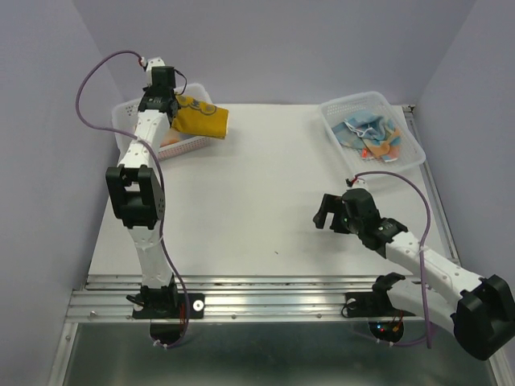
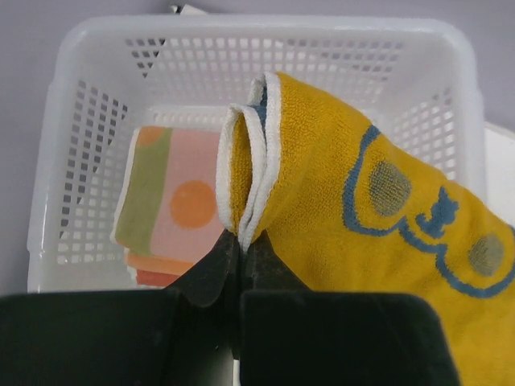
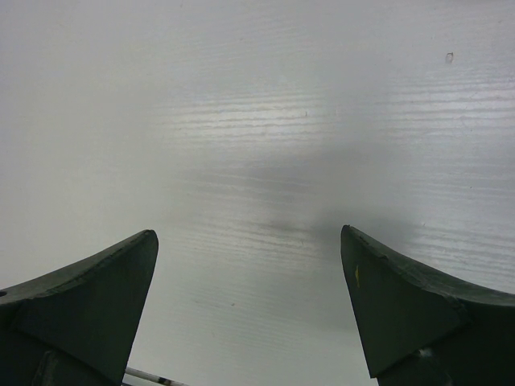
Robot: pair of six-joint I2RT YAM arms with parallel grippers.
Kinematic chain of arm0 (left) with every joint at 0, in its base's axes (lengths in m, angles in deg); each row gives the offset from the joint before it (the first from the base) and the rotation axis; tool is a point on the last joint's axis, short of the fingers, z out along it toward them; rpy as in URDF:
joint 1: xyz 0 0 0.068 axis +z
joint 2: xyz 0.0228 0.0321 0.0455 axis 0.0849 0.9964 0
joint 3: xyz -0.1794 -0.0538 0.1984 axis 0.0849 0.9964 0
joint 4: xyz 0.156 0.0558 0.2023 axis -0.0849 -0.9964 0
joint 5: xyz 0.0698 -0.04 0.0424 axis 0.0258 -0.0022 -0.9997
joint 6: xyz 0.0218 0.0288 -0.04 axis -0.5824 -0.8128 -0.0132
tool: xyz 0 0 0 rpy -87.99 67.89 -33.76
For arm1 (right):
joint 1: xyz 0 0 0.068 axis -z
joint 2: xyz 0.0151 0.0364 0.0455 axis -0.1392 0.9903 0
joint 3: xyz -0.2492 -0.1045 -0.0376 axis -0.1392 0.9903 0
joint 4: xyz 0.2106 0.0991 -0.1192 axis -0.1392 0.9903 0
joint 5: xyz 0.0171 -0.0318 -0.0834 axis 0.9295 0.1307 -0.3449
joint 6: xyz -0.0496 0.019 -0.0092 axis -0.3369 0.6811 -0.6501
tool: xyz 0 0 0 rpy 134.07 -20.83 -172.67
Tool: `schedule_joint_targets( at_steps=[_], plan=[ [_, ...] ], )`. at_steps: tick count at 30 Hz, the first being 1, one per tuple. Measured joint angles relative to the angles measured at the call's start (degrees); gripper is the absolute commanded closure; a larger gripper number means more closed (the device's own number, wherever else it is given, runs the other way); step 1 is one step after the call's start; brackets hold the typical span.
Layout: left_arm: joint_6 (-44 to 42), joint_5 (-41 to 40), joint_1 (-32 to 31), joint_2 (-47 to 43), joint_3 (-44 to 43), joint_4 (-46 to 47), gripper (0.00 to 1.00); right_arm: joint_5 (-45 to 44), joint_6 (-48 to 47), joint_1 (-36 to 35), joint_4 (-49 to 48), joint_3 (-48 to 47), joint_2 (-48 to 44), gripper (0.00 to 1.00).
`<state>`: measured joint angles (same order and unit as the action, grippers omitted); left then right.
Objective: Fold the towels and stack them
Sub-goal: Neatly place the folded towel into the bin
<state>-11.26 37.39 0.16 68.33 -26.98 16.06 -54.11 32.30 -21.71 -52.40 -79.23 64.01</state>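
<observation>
I need to move my left gripper down and to the left in its wrist view to let go of the towel, because the folded stack [image 1: 169,140] [image 2: 179,193] is below it on that side.
My left gripper [image 1: 173,103] is shut on a folded mustard yellow towel [image 1: 202,117] with blue markings and white edging. It holds the towel over the right rim of the left white basket [image 1: 127,114]. In the left wrist view the fingers [image 2: 211,269] pinch the towel's folded edge [image 2: 322,185], and a stack of folded towels [image 2: 165,205] with orange dots and a green stripe lies in the basket [image 2: 80,145] below. My right gripper [image 1: 327,212] is open and empty above the bare table [image 3: 265,121]. Several crumpled towels [image 1: 372,133] lie in the right basket [image 1: 334,108].
The white table [image 1: 257,201] has a metal rail [image 1: 241,305] along its near edge. Purple walls close in the left, back and right sides. The two baskets stand at the far left and far right corners.
</observation>
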Motion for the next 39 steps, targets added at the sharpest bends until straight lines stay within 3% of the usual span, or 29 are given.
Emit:
schedule_joint_targets(
  at_steps=[5, 20, 27, 30, 32, 33, 34, 36, 37, 38, 39],
  plan=[
    [1.33, 1.64, 3.1, -0.15, 7.65, 2.1, 1.0, 0.0, 0.0, 0.0, 0.11, -0.13, 0.48, 0.0],
    [6.03, 2.62, 10.43, -1.95, 17.22, 8.09, 1.0, 0.24, 0.0, 0.0, 0.15, -1.2, 2.73, 0.0],
    [6.78, 1.64, 10.73, -3.26, 18.18, 9.2, 1.0, 0.31, 0.0, 0.0, 0.15, -1.25, 3.1, 0.0],
    [7.02, 1.73, 10.84, -3.37, 18.16, 9.2, 0.82, 0.46, -0.02, 0.0, 0.17, -1.4, 3.82, 0.0],
    [7.61, 1.88, 10.99, -3.34, 17.84, 7.63, 0.8, 0.5, -0.04, 0.0, 0.2, -1.46, 3.96, 0.0],
    [8.26, 1.92, 11.13, -3.17, 17.0, 5.9, 0.74, 0.48, -0.07, 0.0, 0.2, -1.53, 3.96, 0.0],
    [8.48, 1.92, 11.19, -3.04, 16.61, 5.38, 0.64, 0.48, -0.15, 0.0, 0.17, -1.68, 3.96, 0.0],
    [9.46, 1.49, 11.32, -2.67, 14.95, 3.65, 0.35, 0.39, -0.24, 0.0, 0.33, -2.05, 3.98, 0.0],
    [10.16, 1.2, 11.37, -2.67, 14.67, 3.26, 0.14, 0.33, -0.26, 0.0, 0.42, -2.6, 4.02, 0.0],
    [10.82, 0.79, 11.43, -2.69, 14.4, 2.69, 0.03, 0.2, -0.26, 0.0, 0.5, -3.06, 4.11, 0.0],
    [10.73, 0.57, 11.47, -2.73, 14.29, 2.43, 0.01, -0.02, -0.37, 0.0, 0.59, -3.89, 4.17, 0.0]
  ],
)
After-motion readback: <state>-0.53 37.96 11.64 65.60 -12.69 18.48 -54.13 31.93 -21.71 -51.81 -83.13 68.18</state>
